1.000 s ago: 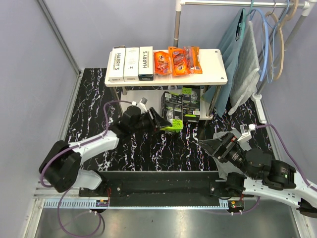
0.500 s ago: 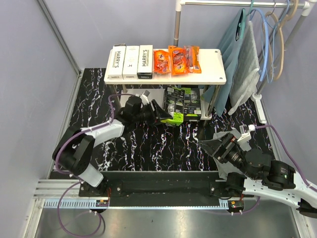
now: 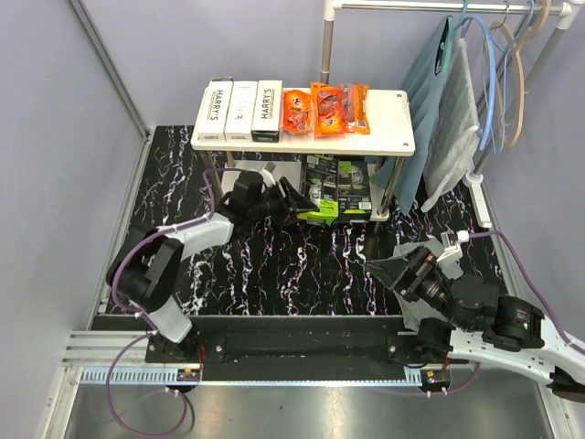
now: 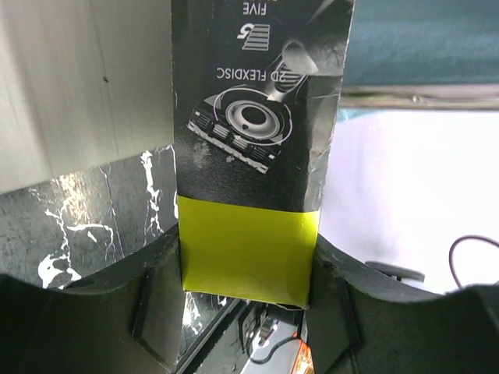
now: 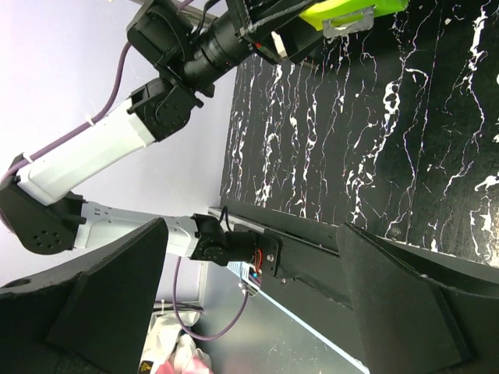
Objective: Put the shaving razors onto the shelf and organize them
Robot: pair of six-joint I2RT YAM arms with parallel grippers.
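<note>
Next, my left gripper pushes outward over the lower level's pale board (image 3: 294,173) (image 4: 117,93), then releases the black-and-lime-green pack, since its lime end still juts past the shelf's front edge.
The shelf (image 3: 391,123) stands at the back, its top board carrying three white HARRY'S boxes (image 3: 239,111) and orange packs (image 3: 327,109). One black-and-lime-green pack stands on the lower tier. My left gripper (image 3: 294,207) is shut on another black-and-lime-green pack (image 4: 253,148) by its lime end, holding it at the lower tier's front middle, next to the standing pack. That pack's lime end also shows in the right wrist view (image 5: 355,15). My right gripper (image 3: 382,268) is open and empty, high above the floor at the right.
A clothes rail (image 3: 430,7) with hangers and grey-blue cloths (image 3: 443,110) stands right of the shelf. The black marbled floor (image 3: 274,265) spreads between the arms. A metal shelf leg (image 3: 395,187) stands at the right front.
My left gripper has carried the black-and-lime pack back toward the lower tier, closer to the standing pack. The right arm has not moved.
</note>
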